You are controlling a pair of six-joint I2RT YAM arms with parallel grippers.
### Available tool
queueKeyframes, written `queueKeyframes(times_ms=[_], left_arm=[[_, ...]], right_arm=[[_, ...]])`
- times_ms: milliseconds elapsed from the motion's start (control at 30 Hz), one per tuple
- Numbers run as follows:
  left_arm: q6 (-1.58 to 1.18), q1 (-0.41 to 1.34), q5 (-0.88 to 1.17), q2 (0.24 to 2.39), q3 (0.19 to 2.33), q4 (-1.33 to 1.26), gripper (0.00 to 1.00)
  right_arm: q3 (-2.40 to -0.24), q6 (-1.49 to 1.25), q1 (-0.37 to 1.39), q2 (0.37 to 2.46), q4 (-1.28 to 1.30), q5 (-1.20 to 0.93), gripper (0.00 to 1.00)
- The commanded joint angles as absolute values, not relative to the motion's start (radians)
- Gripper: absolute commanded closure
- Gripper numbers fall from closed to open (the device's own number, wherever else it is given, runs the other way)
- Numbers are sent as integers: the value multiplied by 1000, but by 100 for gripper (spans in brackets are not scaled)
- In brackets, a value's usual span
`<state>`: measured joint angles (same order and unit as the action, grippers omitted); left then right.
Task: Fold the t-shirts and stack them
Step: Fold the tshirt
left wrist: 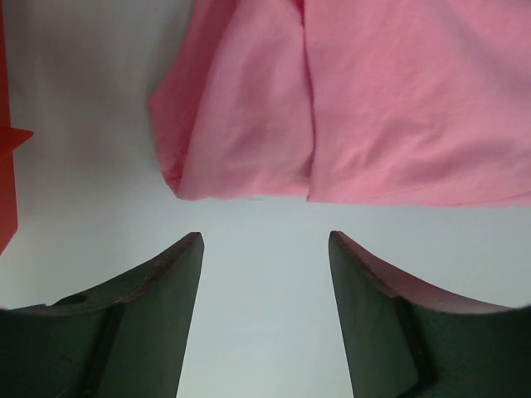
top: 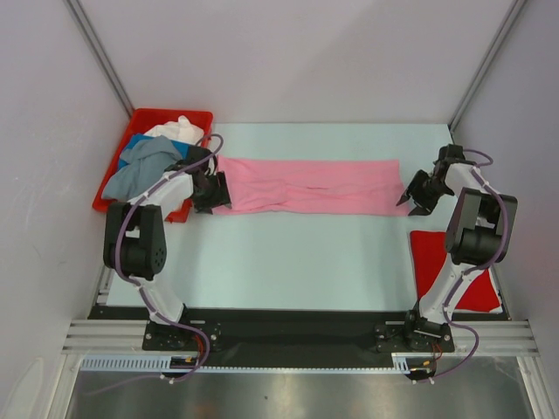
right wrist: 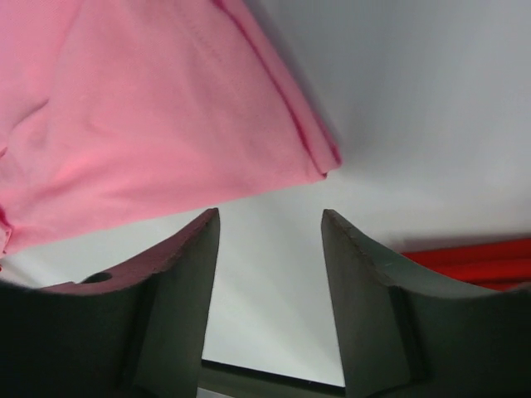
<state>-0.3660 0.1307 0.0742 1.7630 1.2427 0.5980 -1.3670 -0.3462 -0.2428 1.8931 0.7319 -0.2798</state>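
Note:
My left gripper shifts toward the red bin next and lowers to the light pink t-shirt's near corner (left wrist: 189, 184) to close on it.
A light pink t-shirt (top: 307, 185) lies folded into a long band across the table's middle. My left gripper (top: 212, 191) is open and empty just off its left end; in the left wrist view (left wrist: 265, 236) the pink cloth (left wrist: 348, 99) lies ahead of the fingertips, apart from them. My right gripper (top: 417, 194) is open and empty just off its right end (right wrist: 149, 124). A folded red t-shirt (top: 441, 266) lies at the right near edge, showing in the right wrist view (right wrist: 473, 257). Grey-blue (top: 140, 170), blue and white (top: 179, 129) shirts lie piled in the bin.
A red plastic bin (top: 148, 118) stands at the far left, its edge showing in the left wrist view (left wrist: 7, 166). Grey walls with metal struts enclose the table. The arm bases sit on a black rail at the near edge.

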Motion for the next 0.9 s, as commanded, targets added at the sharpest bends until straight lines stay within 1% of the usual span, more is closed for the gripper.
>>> queueKeyframes(times_ms=[0,100,167,367,467,533,567,600,633,767,867], left_arm=[[-370,127,32,1784,1227,566,33],[-371,124,17,1795,1216,563,35],[-379,124,14,1799,1213,561,35],[-382,123,3,1790,1213,561,30],[-380,120,3,1802,1226,571,29],[-379,117,3,1818,1227,572,29],[-380,115,3,1818,1229,569,29],[-380,114,3,1825,1229,566,29],[-382,112,3,1827,1227,568,29],[-380,109,-28,1838,1239,555,28],[-383,104,-28,1862,1259,552,27]], right_arm=[[-1362,-330,-256,1910,698,-258,46],[-1365,-328,-258,1928,684,-253,53],[-1373,-330,-259,1942,683,-249,54],[-1393,-330,-261,1980,701,-212,51],[-1402,-328,-262,2000,704,-213,51],[-1404,-330,-262,2013,703,-215,53],[-1404,-328,-262,2017,701,-218,54],[-1404,-327,-262,2019,700,-225,59],[-1402,-325,-262,2019,696,-227,61],[-1401,-318,-262,2025,696,-232,64],[-1404,-314,-262,2032,693,-236,72]])
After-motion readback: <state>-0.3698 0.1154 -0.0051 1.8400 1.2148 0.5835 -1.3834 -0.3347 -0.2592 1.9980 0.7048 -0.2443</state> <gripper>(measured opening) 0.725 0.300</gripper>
